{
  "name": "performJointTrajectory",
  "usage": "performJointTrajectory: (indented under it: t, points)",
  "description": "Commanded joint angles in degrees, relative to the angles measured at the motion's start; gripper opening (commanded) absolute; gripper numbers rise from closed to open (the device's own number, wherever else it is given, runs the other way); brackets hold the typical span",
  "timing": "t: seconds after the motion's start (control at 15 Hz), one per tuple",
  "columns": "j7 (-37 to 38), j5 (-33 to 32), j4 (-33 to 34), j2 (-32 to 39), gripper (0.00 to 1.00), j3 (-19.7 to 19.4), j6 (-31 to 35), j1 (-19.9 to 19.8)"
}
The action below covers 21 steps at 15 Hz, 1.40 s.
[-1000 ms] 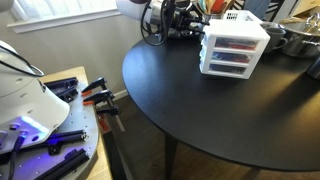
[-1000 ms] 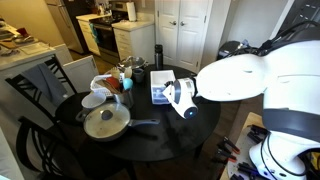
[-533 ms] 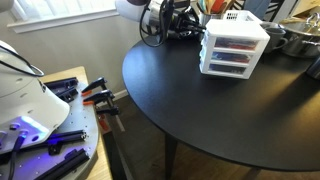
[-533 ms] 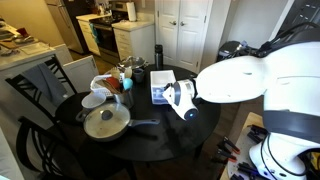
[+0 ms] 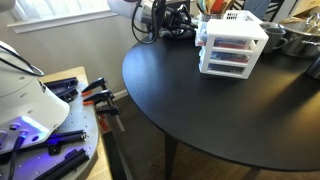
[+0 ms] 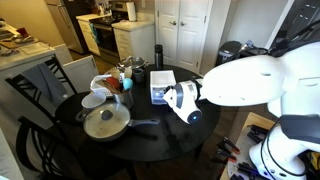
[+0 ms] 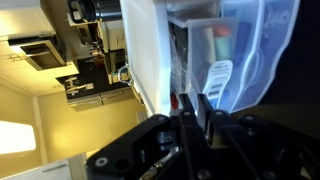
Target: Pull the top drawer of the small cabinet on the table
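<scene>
I will next pull my gripper back, away from the white cabinet, and bring the bottom drawer's front edge (image 7: pixel 216 78) along until I release it, because the bottom drawer is still mostly inside.
The small cabinet (image 5: pixel 236 52) stands at the far side of the black round table (image 5: pixel 200 115); it also shows in an exterior view (image 6: pixel 158 90). Its top drawer (image 5: pixel 228 42) shows reddish contents. My gripper (image 5: pixel 194 31) is at the cabinet's end face, level with the top drawer. In the wrist view the two fingers (image 7: pixel 203 106) stand nearly together at the translucent drawer front (image 7: pixel 250 50), beside the white cabinet wall (image 7: pixel 145 50). The gripper (image 7: pixel 190 100) looks shut on the top drawer's front edge. The grip point itself is partly hidden.
A white perforated basket (image 5: pixel 233 15) and metal pots (image 5: pixel 296 40) stand behind the cabinet. A pan (image 6: pixel 105 123) and bowls sit on the table's other half. A grey tool bench (image 5: pixel 50 140) stands beside the table, and chairs (image 6: pixel 35 90) around it.
My gripper has drawn a little away from the cabinet, and the top drawer's front stands slightly out from the cabinet's end. The cabinet body has barely moved.
</scene>
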Motion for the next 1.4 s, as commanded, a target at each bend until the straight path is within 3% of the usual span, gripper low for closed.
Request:
performJointTrajectory:
  t: [0.0,0.2,0.53,1.33]
  points:
    - [-2.61,2.23,-4.94,6.14,0.03,-6.44,2.91,9.77]
    - [-4.12,6.64,-6.16,5.78,0.03,-10.98,6.52,16.68]
    - [-8.85,14.42,-7.95,3.12,0.03,-15.12,11.29,22.65]
    - [-9.26,17.61,-9.11,1.19,0.03,-13.25,9.68,25.88]
